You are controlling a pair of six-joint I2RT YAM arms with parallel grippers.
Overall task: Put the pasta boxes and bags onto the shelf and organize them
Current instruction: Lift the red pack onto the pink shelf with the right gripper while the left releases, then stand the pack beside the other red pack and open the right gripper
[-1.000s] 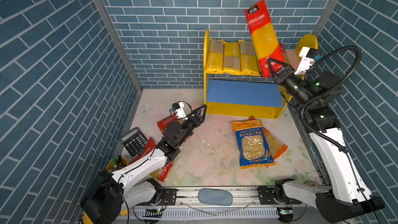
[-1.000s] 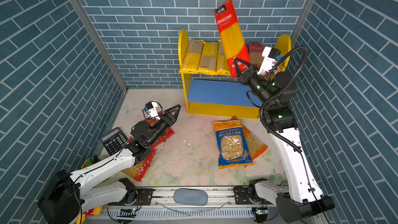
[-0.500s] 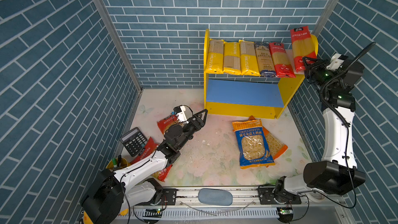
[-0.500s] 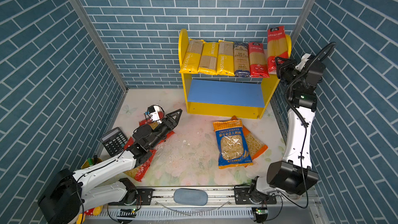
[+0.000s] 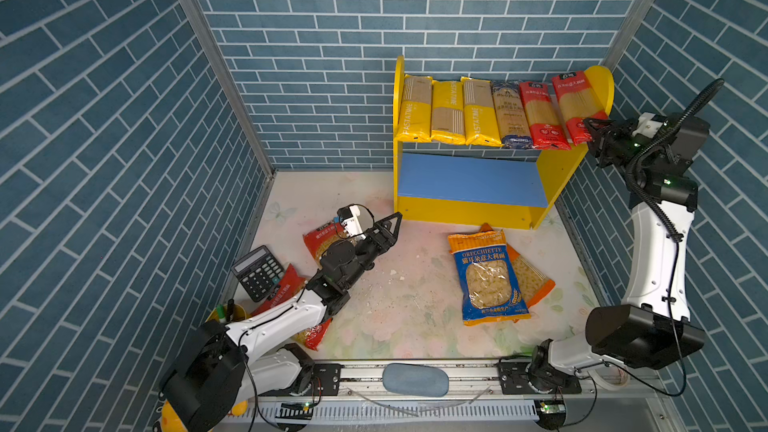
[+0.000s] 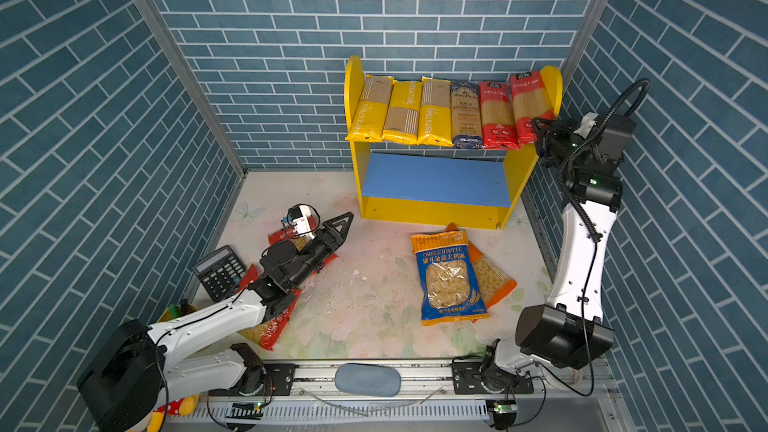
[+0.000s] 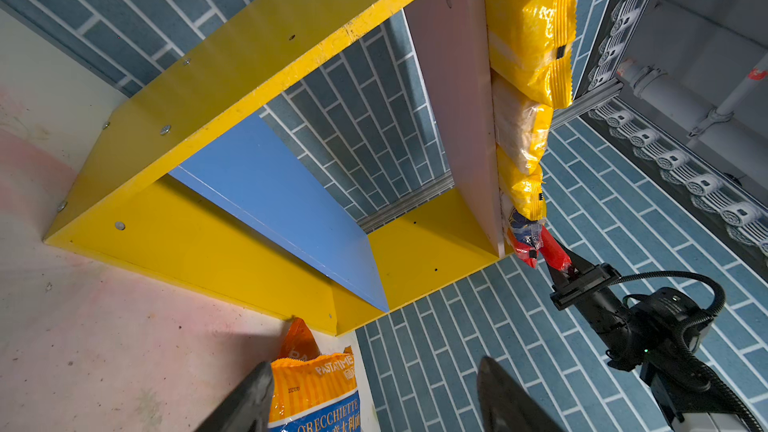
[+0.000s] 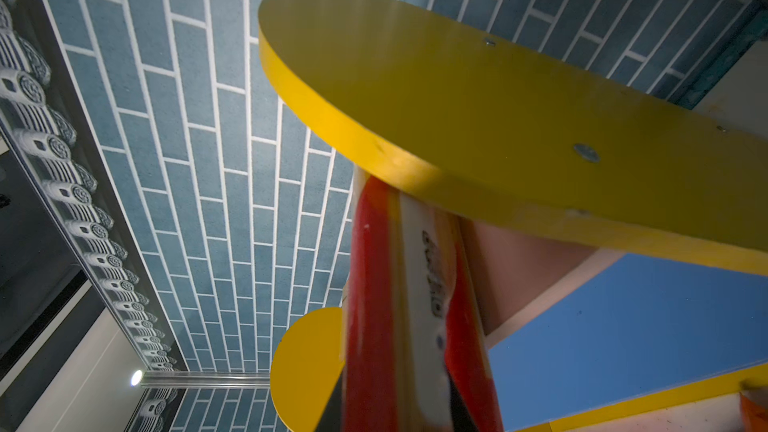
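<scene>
My right gripper should next move down toward the upper board's end [image 8: 497,260], which is below it, and let go, because the second red bag is still leaning on the shelf's side panel.
The shelf [image 5: 469,218] [image 6: 432,214] stands at the back. Its upper board holds three yellow PASTATIME packs [image 5: 446,112], a blue spaghetti bag [image 5: 510,116] and a red one [image 5: 540,116]. A second red spaghetti bag [image 5: 575,105] [image 8: 399,305] lies against the right side panel, and my right gripper [image 5: 592,128] [image 6: 540,128] [image 8: 397,407] is shut on its near end. The blue ORECCHIETTE bag [image 5: 486,280] [image 7: 316,392] lies on an orange bag [image 5: 534,280] on the floor. My left gripper [image 5: 392,222] [image 7: 374,401] hovers open and empty, above a red bag [image 5: 322,238].
A black calculator [image 5: 257,272] lies by the left wall, with more red bags [image 5: 282,288] under the left arm. A yellow plush toy [image 5: 170,421] sits at the front left corner. The blue lower board [image 5: 469,178] is bare. Brick walls stand close on three sides.
My right arm has swung the red spaghetti bag from upright above the shelf down onto the right end of the upper board. The left gripper has barely shifted.
</scene>
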